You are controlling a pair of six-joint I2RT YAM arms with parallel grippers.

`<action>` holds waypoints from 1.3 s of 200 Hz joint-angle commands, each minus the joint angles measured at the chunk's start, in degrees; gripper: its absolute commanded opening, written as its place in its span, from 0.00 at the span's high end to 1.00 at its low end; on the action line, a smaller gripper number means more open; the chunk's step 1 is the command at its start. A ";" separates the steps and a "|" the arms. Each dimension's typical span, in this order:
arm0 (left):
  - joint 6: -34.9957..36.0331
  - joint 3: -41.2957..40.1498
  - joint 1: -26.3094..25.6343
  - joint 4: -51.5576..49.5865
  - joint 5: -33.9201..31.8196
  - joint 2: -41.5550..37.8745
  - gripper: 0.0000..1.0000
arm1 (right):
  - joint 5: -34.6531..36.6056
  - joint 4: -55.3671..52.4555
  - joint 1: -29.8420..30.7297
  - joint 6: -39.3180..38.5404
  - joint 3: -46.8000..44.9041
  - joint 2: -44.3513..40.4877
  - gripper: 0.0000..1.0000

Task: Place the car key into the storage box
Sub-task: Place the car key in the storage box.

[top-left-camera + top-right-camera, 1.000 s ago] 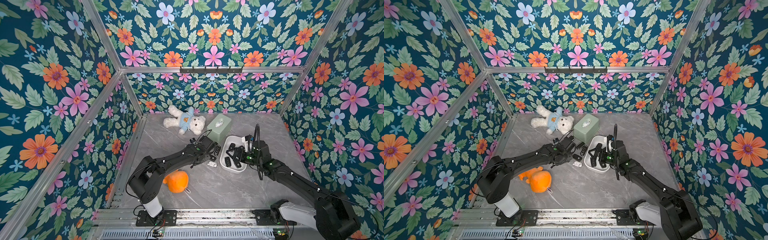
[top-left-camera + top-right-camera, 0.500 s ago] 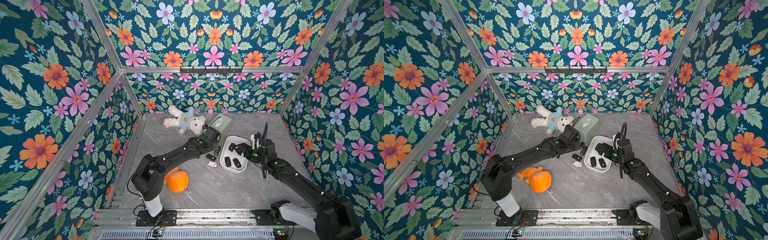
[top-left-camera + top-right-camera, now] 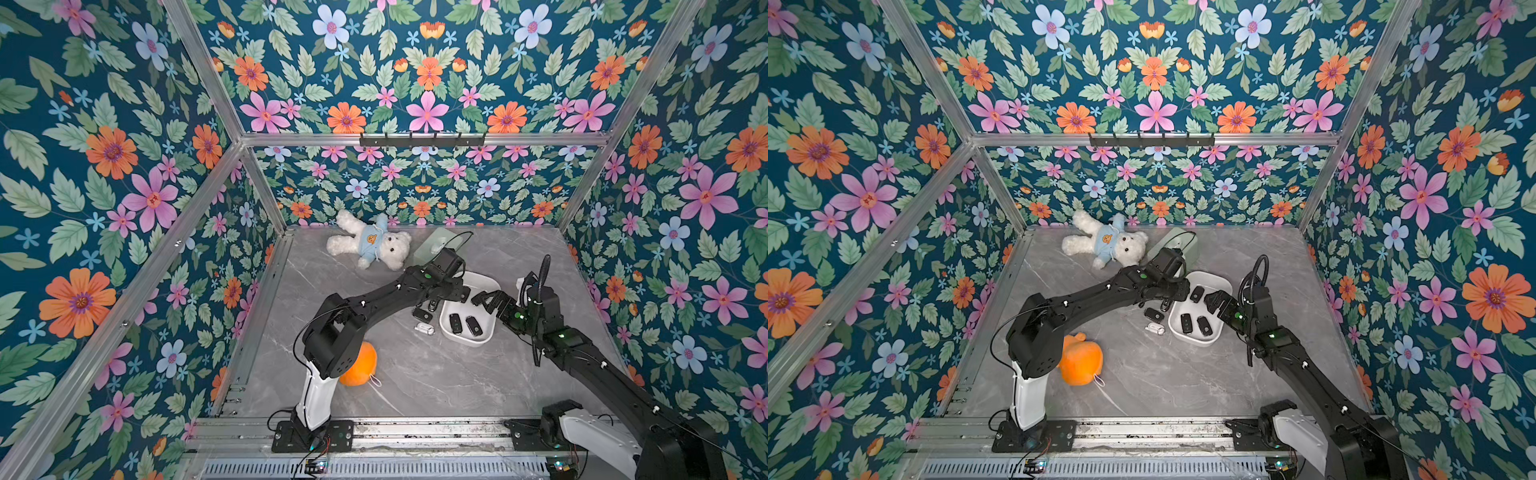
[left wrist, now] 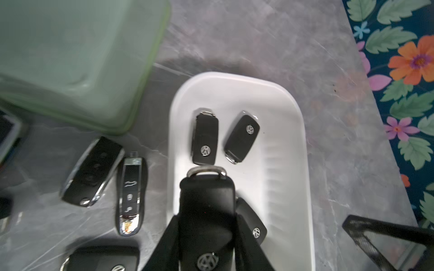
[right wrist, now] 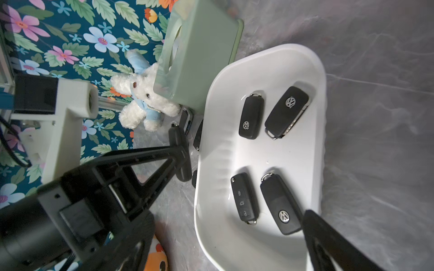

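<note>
My left gripper brings the key past the box's rim and down to release on its white bottom next, bare between the box's far and near keys.
The storage box [image 3: 468, 343] is a white tub right of the table's middle, also visible in the left wrist view [image 4: 303, 140] and the right wrist view [image 5: 206, 131]. Several black car keys lie inside it, two of them side by side [image 4: 205, 138] [image 4: 242, 137]. My left gripper [image 4: 206, 237] is shut on a black car key [image 4: 206, 206] with a silver loop, held above the box's left rim [image 5: 178, 140]. My right gripper [image 3: 487, 301] stands open over the box's right side, nothing between its fingers [image 5: 328, 246].
Loose keys [image 4: 91, 171] [image 4: 131, 194] lie on the grey table just left of the box [image 3: 420, 314]. A pale green box [image 3: 432, 245] stands behind it, a white teddy [image 3: 370, 247] at the back, an orange plush [image 3: 359, 368] by the left arm's base.
My left gripper has risen from the loose keys and swung right to the box's rim with a key. My right gripper has drawn back from inside the box toward its right side.
</note>
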 commanded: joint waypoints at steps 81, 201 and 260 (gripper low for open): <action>4.78 11.79 -4.28 -7.38 -0.59 11.98 0.68 | 0.50 1.22 -2.50 0.92 -3.17 -4.14 0.01; 6.96 19.08 -5.03 -13.14 -2.83 19.42 0.64 | -1.67 2.08 -4.93 0.19 -6.74 -7.16 0.01; 6.38 21.91 -5.03 -15.86 -5.14 21.72 0.56 | -1.98 2.00 -5.17 0.26 -6.66 -7.97 0.01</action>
